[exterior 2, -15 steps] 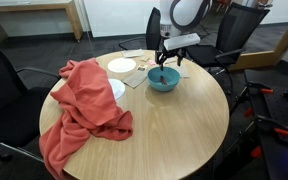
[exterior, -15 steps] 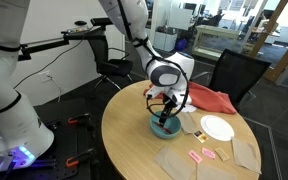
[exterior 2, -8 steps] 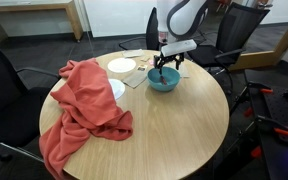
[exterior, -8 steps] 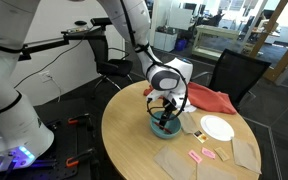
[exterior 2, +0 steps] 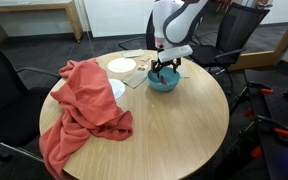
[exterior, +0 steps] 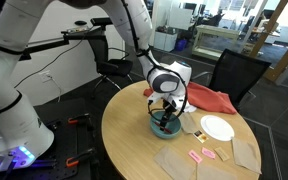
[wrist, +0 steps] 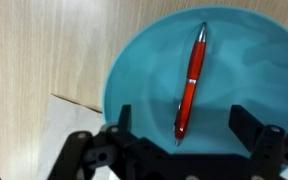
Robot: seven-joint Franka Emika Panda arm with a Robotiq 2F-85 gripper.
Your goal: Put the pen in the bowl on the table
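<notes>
My gripper lowers into the teal bowl [exterior: 165,127] over the lower end of the red pen next and closes, since that end already lies between its open fingers.
The red pen [wrist: 191,83] lies loose inside the teal bowl [wrist: 144,70], clear in the wrist view. My gripper [wrist: 184,128] is open, its two black fingers spread on either side of the pen's tip, not touching it. In both exterior views the gripper [exterior: 165,108] [exterior 2: 164,72] hangs just over the bowl [exterior: 165,127] [exterior 2: 164,84], which stands on the round tan wooden table [exterior: 134,140] [exterior 2: 174,125]. The pen can be seen there inside the bowl.
A white plate [exterior: 217,128] [exterior 2: 121,65] and tan paper pieces lie beside the bowl. Small pink pieces [exterior: 204,154] lie near the table's edge. A red cloth [exterior: 212,99] [exterior 2: 84,105] drapes over the table. Black chairs [exterior: 236,72] stand round it.
The gripper has sunk slightly toward the bowl and the arm above it has shifted. The bowl and the other things have not moved.
</notes>
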